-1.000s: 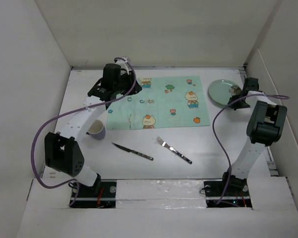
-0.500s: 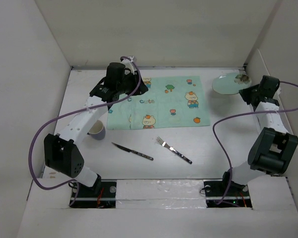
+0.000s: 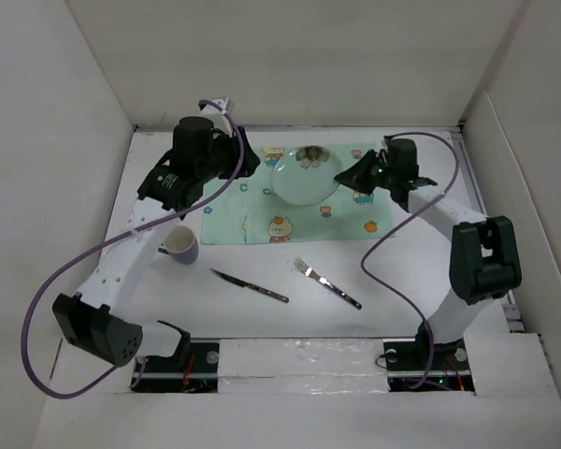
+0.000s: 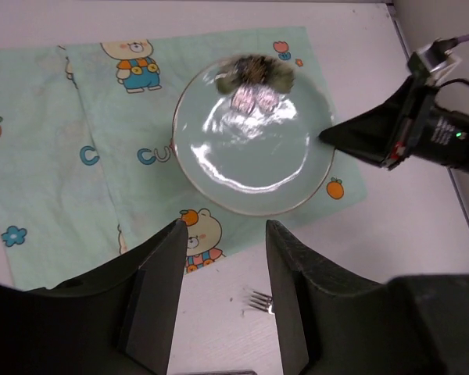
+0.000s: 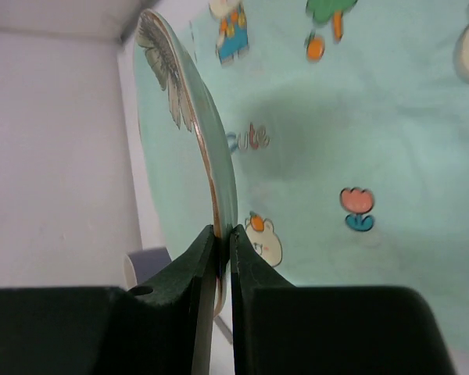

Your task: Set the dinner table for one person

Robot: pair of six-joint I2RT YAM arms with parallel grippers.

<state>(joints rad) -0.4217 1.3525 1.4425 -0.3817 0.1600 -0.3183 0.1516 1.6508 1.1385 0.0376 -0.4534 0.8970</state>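
Observation:
The plate is still above the placemat, so I will next lower my right gripper, moving a little left in the top view, to set the plate on the placemat's middle (image 3: 295,213) (image 5: 254,142) and release it.
My right gripper (image 3: 348,176) is shut on the right rim of a pale green plate (image 3: 304,178) with a dark printed motif and holds it above the middle of the mint-green cartoon placemat (image 3: 355,220). In the right wrist view the plate (image 5: 180,156) runs edge-on between my fingers, gripper (image 5: 224,234). My left gripper (image 3: 241,159) is open and empty over the placemat's left part. In its view (image 4: 223,234) the plate (image 4: 250,148) and the right gripper (image 4: 352,137) lie ahead. A fork (image 3: 325,282), a knife (image 3: 251,286) and a lilac cup (image 3: 181,245) rest on the white dinner table (image 3: 430,281).
White walls enclose the table on the left, back and right. The fork's tines (image 4: 258,299) show just below the placemat's (image 4: 102,180) near edge. The cup (image 5: 144,266) shows behind the plate in the right wrist view.
My right arm has carried the plate from the far right of the table leftward to over the placemat's middle. My left arm has drawn back to the left.

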